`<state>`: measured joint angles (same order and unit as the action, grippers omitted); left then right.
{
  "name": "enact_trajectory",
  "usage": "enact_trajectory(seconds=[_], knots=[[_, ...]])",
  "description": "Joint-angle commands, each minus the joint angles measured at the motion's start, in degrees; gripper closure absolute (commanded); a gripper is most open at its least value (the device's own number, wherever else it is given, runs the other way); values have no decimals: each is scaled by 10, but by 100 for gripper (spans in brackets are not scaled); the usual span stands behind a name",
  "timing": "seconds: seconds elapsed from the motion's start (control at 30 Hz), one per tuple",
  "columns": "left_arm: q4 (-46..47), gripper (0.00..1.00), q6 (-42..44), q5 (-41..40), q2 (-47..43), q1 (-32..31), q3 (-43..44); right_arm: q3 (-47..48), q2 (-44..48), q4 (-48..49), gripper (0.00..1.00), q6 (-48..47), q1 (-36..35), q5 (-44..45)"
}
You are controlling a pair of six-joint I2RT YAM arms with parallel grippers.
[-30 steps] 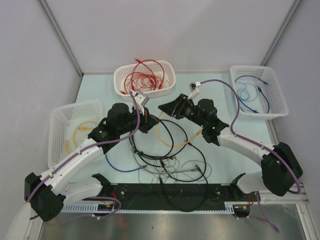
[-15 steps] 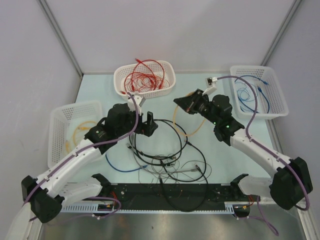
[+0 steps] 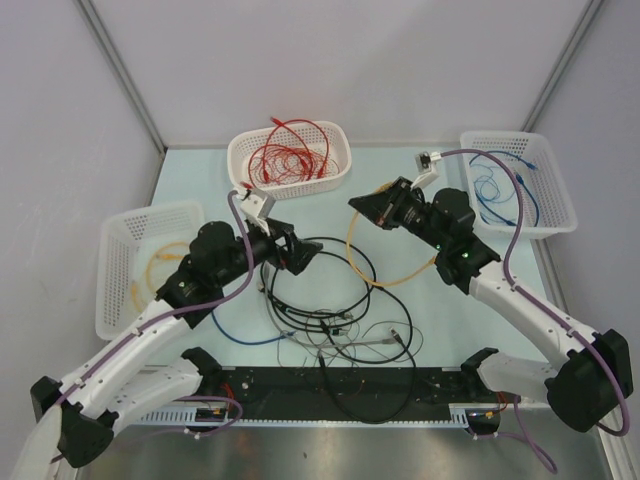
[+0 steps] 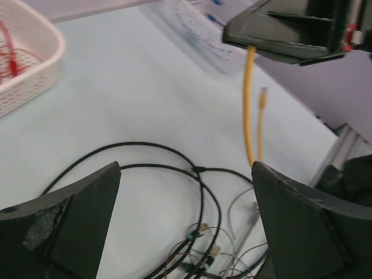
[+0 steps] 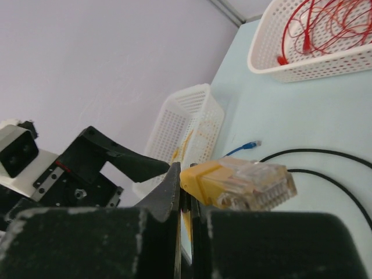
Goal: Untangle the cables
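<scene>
The yellow cable's hanging part dangles to the left gripper's right in the top view, so that gripper comes across onto it and closes next.
A tangle of black and grey cables (image 3: 322, 300) lies mid-table, with a blue cable (image 3: 240, 337) at its left. My right gripper (image 3: 360, 206) hovers above the table, shut on a yellow cable (image 3: 352, 250) just behind its clear plug (image 5: 241, 183). The rest of that cable hangs down in a loop. In the right wrist view the fingers (image 5: 186, 195) pinch it tight. My left gripper (image 3: 291, 250) is open over the black loops (image 4: 174, 168), nothing between its fingers (image 4: 75, 221). The yellow cable (image 4: 249, 104) dangles ahead of it.
A white basket (image 3: 240, 150) with red cables stands at the back. A basket (image 3: 560, 215) with blue cables is at the right. Another basket (image 3: 115, 290) with a yellow cable is at the left. A black rail (image 3: 330, 385) runs along the near edge.
The left gripper opened and rose a little. The right gripper shut on the yellow cable and carried its end up and to the right, away from the tangle.
</scene>
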<state>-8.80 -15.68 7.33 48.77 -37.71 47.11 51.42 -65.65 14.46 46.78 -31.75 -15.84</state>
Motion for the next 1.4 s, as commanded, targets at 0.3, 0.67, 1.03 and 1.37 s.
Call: enact_trajectory(seconds=[0.3,0.67,1.03,1.37], knots=[[301,4,-106,189,80,-39,-67,57,-11,40,100,60,-47,-44],[221,100,-64,151,76,-52,-29,75,-21,-7,55,25,-78,-38],[-246,100,-4,-399,-45,-11,174,78,85,-188,5,-88,-74,103],[-351,100,21,-629,-66,72,211,78,79,-210,5,-98,-60,80]])
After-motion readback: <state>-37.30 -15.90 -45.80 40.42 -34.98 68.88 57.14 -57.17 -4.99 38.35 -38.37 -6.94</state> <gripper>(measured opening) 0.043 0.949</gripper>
